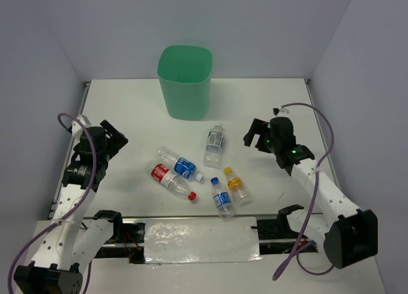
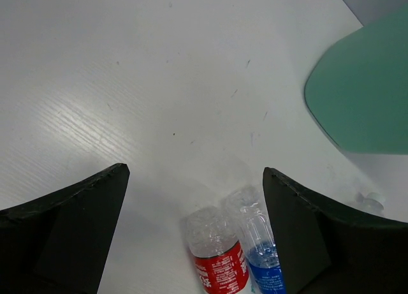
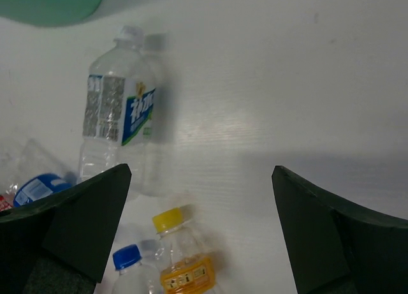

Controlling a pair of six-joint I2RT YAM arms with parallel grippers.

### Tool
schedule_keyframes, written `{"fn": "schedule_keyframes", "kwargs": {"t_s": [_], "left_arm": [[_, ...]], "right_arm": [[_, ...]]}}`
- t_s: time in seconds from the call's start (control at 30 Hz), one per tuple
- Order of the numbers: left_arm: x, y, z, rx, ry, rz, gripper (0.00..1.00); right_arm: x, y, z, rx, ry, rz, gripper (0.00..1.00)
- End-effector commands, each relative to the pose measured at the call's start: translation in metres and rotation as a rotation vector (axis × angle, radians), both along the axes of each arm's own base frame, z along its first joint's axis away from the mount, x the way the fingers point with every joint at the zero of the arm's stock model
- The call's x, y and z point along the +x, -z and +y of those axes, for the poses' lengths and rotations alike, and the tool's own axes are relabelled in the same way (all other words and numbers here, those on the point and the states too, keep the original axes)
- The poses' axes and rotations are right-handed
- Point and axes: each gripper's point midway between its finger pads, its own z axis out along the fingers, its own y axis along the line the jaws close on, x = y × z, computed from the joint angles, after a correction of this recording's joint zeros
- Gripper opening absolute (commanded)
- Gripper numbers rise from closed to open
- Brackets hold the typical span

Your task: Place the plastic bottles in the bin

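Observation:
The robot's right gripper will move across and down onto the pale-label bottle's bottom end next, because it lies below, left in the top view, clear of the others.
Five plastic bottles lie on the white table: a red-label one (image 1: 171,180), a blue-label one (image 1: 180,164), a pale-label one (image 1: 215,144), a blue-cap one (image 1: 222,196) and a yellow-cap one with an orange label (image 1: 236,185). The mint-green bin (image 1: 185,81) stands at the back. My left gripper (image 1: 112,139) is open and empty, left of the bottles; its wrist view shows the red-label (image 2: 218,256) and blue-label (image 2: 257,243) bottle bases and the bin (image 2: 363,96). My right gripper (image 1: 256,134) is open and empty; its wrist view shows the pale-label (image 3: 118,115), yellow-cap (image 3: 182,259) and blue-cap (image 3: 131,268) bottles.
The table (image 1: 127,109) has edges at left and right, with grey walls behind. Cables loop from both arms. A glossy white sheet (image 1: 201,240) lies at the near edge between the arm bases.

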Motion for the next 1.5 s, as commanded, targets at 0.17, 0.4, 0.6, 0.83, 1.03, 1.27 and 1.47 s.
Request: {"fn": "schedule_keyframes", "kwargs": {"t_s": [0.17, 0.4, 0.6, 0.83, 1.03, 1.27, 1.47], "left_arm": [[0.003, 0.006, 0.000, -0.010, -0.013, -0.005, 0.99], [0.006, 0.007, -0.005, -0.018, 0.013, -0.008, 1.00], [0.003, 0.009, -0.004, -0.021, 0.004, -0.014, 0.99], [0.004, 0.009, -0.005, -0.031, 0.008, -0.026, 0.99], [0.003, 0.014, -0.005, -0.022, 0.010, -0.003, 0.99], [0.003, 0.012, -0.003, -0.018, -0.002, -0.012, 0.99], [0.008, 0.014, -0.003, -0.018, -0.003, 0.011, 0.99]], "right_arm": [[0.041, -0.014, 0.105, -0.096, -0.079, -0.012, 1.00], [0.046, 0.040, 0.171, -0.164, -0.049, 0.157, 1.00], [0.044, 0.085, 0.169, -0.280, 0.029, 0.306, 1.00], [0.046, 0.100, 0.159, -0.359, 0.077, 0.312, 0.99], [0.057, 0.083, 0.164, -0.319, 0.069, 0.231, 0.62], [0.060, 0.004, 0.166, -0.312, -0.087, 0.052, 0.41], [0.030, -0.074, 0.152, -0.273, -0.244, -0.102, 0.31]]}}
